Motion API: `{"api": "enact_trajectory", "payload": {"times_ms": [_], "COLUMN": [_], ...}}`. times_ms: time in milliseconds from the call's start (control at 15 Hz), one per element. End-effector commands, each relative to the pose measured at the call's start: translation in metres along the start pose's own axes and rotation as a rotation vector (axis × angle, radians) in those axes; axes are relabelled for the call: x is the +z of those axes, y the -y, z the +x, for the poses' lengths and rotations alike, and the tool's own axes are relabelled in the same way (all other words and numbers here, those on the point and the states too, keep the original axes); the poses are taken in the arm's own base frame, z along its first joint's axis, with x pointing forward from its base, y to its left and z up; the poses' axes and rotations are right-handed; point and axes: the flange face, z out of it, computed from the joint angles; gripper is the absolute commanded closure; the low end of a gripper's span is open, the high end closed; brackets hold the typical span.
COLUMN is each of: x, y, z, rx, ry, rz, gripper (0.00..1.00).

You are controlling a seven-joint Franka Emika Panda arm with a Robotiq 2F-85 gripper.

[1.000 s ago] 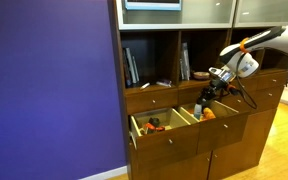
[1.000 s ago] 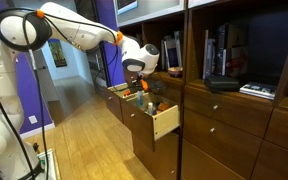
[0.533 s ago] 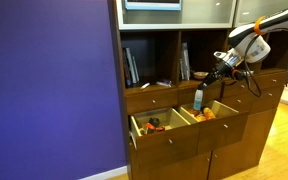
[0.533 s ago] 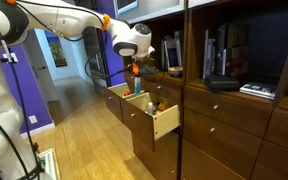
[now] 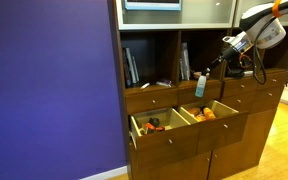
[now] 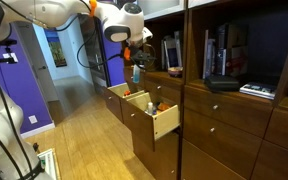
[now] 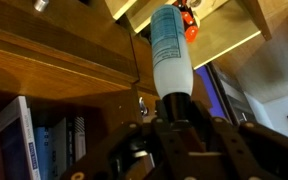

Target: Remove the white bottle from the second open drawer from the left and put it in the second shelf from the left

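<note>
My gripper lifts the bottle (image 5: 201, 87) next, moves outward beside the upright books and releases it. The second shelf's bottom lies outward, its edge level with the bottle.
The white bottle (image 5: 201, 87), slim with a pale blue label, hangs in the air in front of the cabinet. It is above the second open drawer (image 5: 216, 114) and level with the lower edge of the second shelf (image 5: 198, 56). My gripper (image 5: 206, 73) is shut on its dark cap end. It also shows in the other exterior view, with the bottle (image 6: 136, 74) under the gripper (image 6: 134, 62). In the wrist view the bottle (image 7: 168, 52) points away from the gripper (image 7: 174, 112) toward the drawer (image 7: 222, 28), where orange things show.
The other open drawer (image 5: 154, 126) with dark and orange clutter stands beside it. The neighbouring cubby holds leaning dark books (image 5: 131, 66). Thin upright books (image 5: 184, 62) stand against the second shelf's wall. Open drawers (image 6: 164, 118) jut out over the wooden floor.
My gripper has risen with the bottle, from inside the second open drawer up to the height of the shelf's lower edge. The arm has moved upward with it.
</note>
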Motion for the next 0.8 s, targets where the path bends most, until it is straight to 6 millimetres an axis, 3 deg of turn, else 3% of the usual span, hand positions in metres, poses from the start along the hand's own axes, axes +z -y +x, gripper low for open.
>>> {"api": "enact_trajectory", "payload": {"times_ms": [0, 400, 733], "x": [-0.028, -0.053, -0.046], "y": [0.014, 0.004, -0.013], "z": [0.022, 0.059, 0.087], "rx": [0.054, 0.129, 0.18], "ry": [-0.038, -0.103, -0.092], "rz": [-0.063, -0.211, -0.326], "gripper": [0.92, 0.92, 0.92]}}
